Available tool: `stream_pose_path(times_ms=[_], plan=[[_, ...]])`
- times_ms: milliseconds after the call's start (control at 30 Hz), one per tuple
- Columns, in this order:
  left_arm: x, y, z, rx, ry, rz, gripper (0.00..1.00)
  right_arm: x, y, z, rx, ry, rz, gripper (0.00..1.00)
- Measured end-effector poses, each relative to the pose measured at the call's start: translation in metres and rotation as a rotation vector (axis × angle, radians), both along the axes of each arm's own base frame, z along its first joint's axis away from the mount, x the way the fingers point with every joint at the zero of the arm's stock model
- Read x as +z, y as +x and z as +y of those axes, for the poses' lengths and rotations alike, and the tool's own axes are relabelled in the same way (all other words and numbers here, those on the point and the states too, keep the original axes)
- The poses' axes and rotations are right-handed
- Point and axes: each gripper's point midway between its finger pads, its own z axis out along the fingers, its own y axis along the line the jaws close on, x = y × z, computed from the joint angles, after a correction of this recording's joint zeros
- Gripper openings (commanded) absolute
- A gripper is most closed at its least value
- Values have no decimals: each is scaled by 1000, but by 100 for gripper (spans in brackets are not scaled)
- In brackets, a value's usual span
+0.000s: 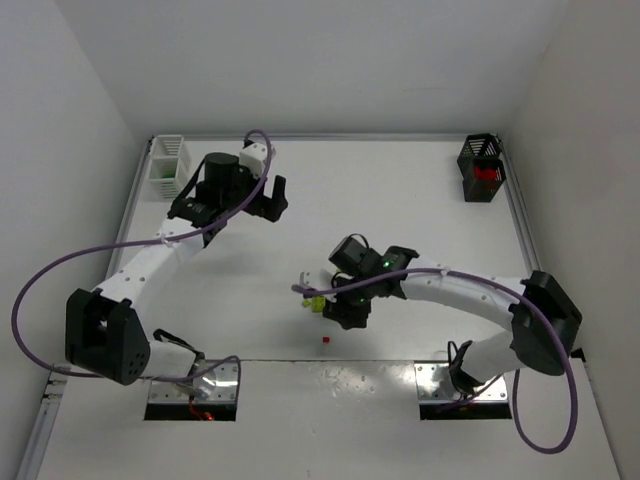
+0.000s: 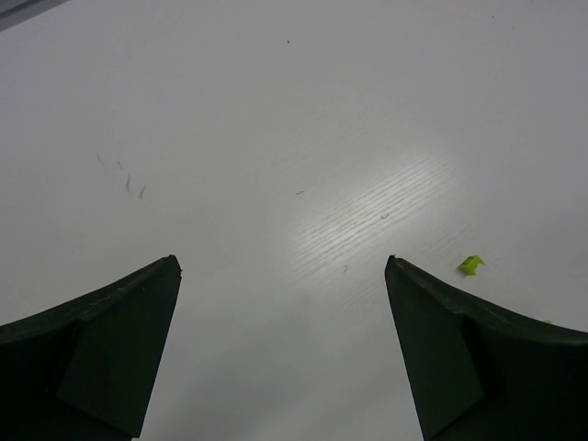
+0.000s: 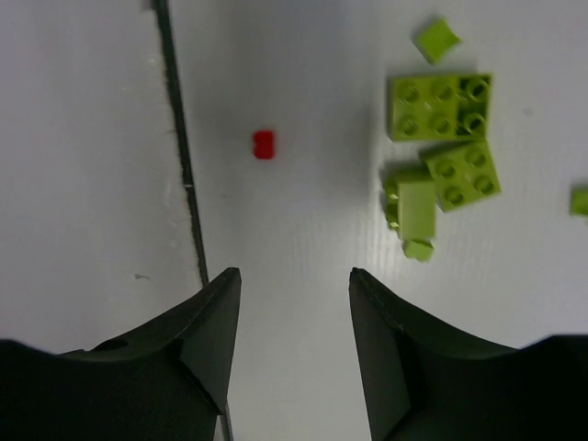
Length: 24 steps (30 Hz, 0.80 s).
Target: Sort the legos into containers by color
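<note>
I need to move my right gripper left in the top view next and lower it astride the red lego (image 1: 326,340), which lies clear of the cluster of lime legos.
Several lime legos (image 3: 441,138) lie in a cluster at the upper right of the right wrist view, with one tiny red lego (image 3: 264,144) to their left. In the top view the lime cluster (image 1: 315,303) sits mid-table and the red lego (image 1: 326,340) just in front of it. My right gripper (image 3: 294,274) is open and empty, hovering beside them (image 1: 345,312). My left gripper (image 1: 272,195) is open and empty over bare table (image 2: 283,266), with one lime lego (image 2: 470,265) near its right finger. The white container (image 1: 168,165) stands back left, the black container (image 1: 481,168) back right.
Red pieces show inside the black container. A dark seam (image 3: 179,138) in the table runs left of the red lego. White walls enclose the table on three sides. Purple cables loop from both arms.
</note>
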Motion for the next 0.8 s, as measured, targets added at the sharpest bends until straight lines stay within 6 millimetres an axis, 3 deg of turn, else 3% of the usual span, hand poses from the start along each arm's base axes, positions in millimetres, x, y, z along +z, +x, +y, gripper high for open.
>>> stream_pose_path(times_ms=[133,300,800], plan=[[5,-2,8,20,8,-9,100,-7,-23,20,112,0,-18,52],[11,-2,15,45,11,-22,100,-22,-37,26,177,-35,-37,53],[6,0,54,152,13,-12,100,-62,-38,33,128,-139,-38,47]])
